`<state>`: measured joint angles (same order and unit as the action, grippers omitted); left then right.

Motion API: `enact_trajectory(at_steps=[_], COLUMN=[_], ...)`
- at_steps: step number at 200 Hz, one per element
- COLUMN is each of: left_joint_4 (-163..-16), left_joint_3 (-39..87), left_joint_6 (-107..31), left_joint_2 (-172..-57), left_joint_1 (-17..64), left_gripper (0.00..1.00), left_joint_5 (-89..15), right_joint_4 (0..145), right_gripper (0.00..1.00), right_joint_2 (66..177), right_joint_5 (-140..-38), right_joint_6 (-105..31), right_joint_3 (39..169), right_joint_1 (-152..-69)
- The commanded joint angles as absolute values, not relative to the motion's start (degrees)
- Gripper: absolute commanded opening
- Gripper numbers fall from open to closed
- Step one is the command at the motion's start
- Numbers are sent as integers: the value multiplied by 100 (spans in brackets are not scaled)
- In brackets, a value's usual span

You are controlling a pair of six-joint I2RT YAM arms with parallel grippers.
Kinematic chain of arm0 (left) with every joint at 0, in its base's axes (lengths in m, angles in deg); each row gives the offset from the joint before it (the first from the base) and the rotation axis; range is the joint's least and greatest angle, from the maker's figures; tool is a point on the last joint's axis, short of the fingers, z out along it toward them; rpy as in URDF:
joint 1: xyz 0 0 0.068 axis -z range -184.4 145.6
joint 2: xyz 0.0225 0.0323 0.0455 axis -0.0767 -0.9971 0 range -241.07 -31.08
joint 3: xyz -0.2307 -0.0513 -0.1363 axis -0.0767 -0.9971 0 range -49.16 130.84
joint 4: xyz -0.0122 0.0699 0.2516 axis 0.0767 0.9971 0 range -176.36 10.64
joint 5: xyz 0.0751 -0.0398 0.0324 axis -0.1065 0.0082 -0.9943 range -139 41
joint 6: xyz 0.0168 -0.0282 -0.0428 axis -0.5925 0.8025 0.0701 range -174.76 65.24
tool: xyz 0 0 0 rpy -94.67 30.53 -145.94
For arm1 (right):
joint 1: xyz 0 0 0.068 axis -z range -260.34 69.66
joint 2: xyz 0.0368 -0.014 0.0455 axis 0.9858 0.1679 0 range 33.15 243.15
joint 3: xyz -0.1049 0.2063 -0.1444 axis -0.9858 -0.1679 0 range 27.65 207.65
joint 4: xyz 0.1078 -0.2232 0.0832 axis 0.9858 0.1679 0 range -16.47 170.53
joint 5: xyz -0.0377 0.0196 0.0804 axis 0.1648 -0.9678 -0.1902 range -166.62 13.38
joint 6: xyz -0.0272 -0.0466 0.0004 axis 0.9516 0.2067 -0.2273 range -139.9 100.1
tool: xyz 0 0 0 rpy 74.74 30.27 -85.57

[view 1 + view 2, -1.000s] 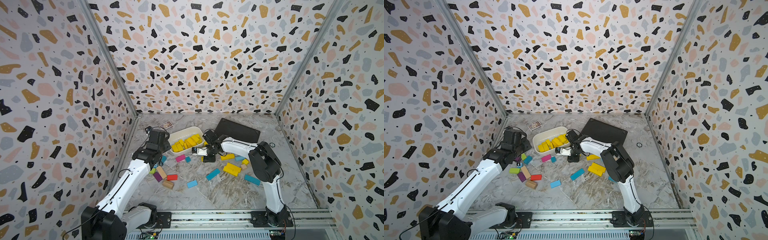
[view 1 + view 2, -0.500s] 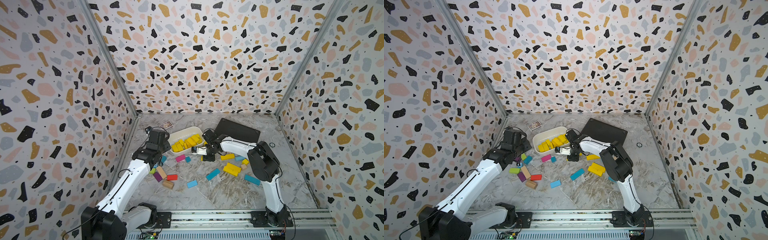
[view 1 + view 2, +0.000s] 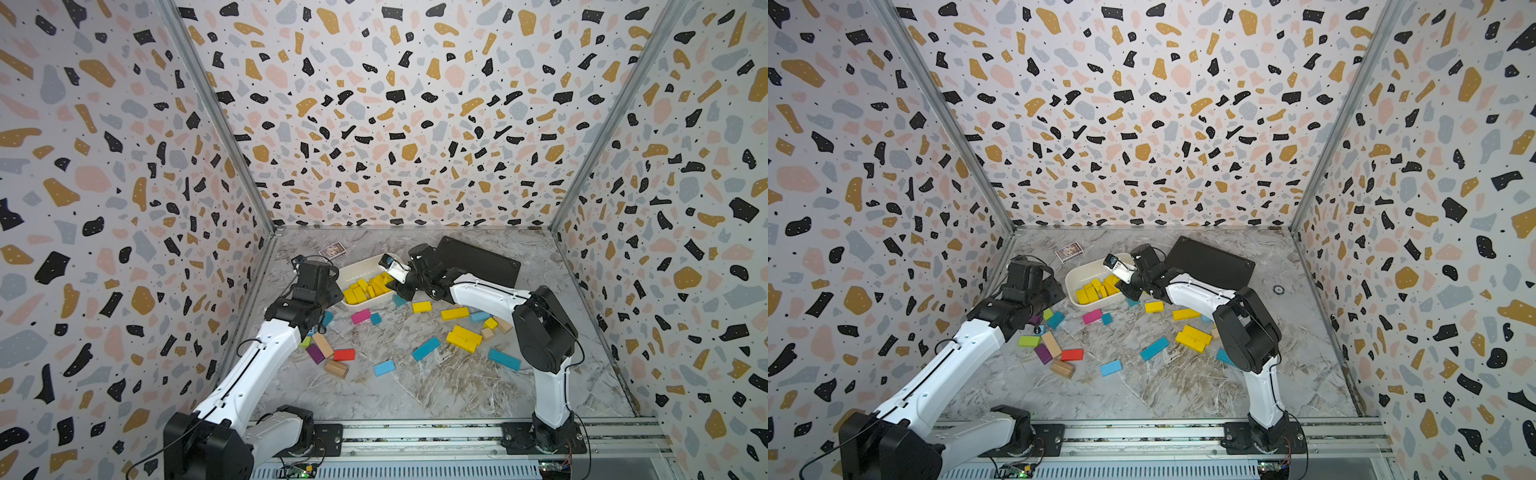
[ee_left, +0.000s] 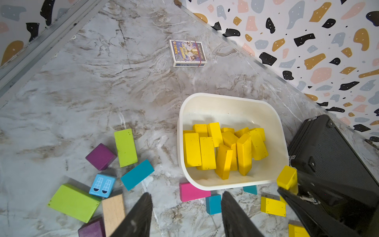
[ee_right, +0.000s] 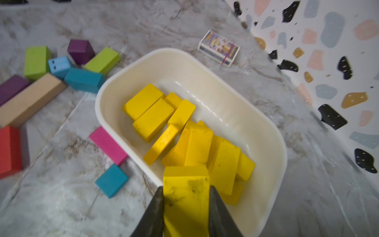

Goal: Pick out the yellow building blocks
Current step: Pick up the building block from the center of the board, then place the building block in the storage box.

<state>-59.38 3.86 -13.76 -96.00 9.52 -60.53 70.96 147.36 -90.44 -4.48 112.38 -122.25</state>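
Observation:
The pile's end by the case is outward and below. My right gripper will next move outward past the tray's near rim, which is still under the block, then lower and release.
Several yellow building blocks (image 5: 155, 117) lie piled in a white tray (image 5: 264, 125), which shows in both top views (image 3: 357, 266) (image 3: 1084, 270). My right gripper (image 5: 186, 187) is shut on one more yellow block (image 5: 185, 197), held over the tray's near rim; the left wrist view shows that block (image 4: 287, 177) too. More yellow blocks lie loose on the table (image 3: 422, 306) (image 3: 455, 313) (image 3: 464, 338). My left gripper (image 4: 186, 194) hangs open and empty over the table, above a pink block (image 4: 192, 191) and a teal cube (image 4: 213, 203) beside the tray.
A black case (image 3: 478, 259) lies behind the right arm, and a small card box (image 3: 332, 250) lies near the back wall. Green, purple, tan, red (image 3: 344, 354) and teal (image 3: 425, 348) blocks are scattered by the left arm and mid-table. Patterned walls enclose three sides.
My right gripper has shut on a yellow block and carried it from the table up to the tray's rim. The left arm has hardly moved.

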Motion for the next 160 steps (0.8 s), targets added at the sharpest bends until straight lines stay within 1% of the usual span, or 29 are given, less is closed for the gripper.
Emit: enact_trajectory(at_steps=[1,38,55,66,98,136,160], left_joint_4=[-6008,-6001,-6000,-6002,-6002,-6008,-6008], left_joint_3=[296,305,292,284,296,331,341], left_joint_6=[-1302,-1307,-1301,-1296,-1300,-1292,-1293], left_joint_2=[-9532,-9529,-9516,-9515,-9548,-9596,-9629], left_joint_1=[914,911,903,905,905,905,905], left_gripper=[55,55,55,55,55,55,55], left_joint_5=[-6091,-6069,-6053,-6053,-6046,-6044,-6045], right_joint_4=[6228,6101,6106,6184,6550,6664,6737], right_gripper=[14,12,11,12,20,40,48], right_joint_2=[14912,15542,15816,15978,16335,16245,15996], right_joint_5=[-8503,-8004,-7952,-7956,-8099,-8206,-8198], right_joint_6=[-1442,-1908,-2099,-2227,-2414,-2450,-2370], right_joint_3=[11457,11980,12225,12369,12787,12767,12672], right_joint_1=[-12166,-12129,-12129,-12129,-12129,-12129,-12129])
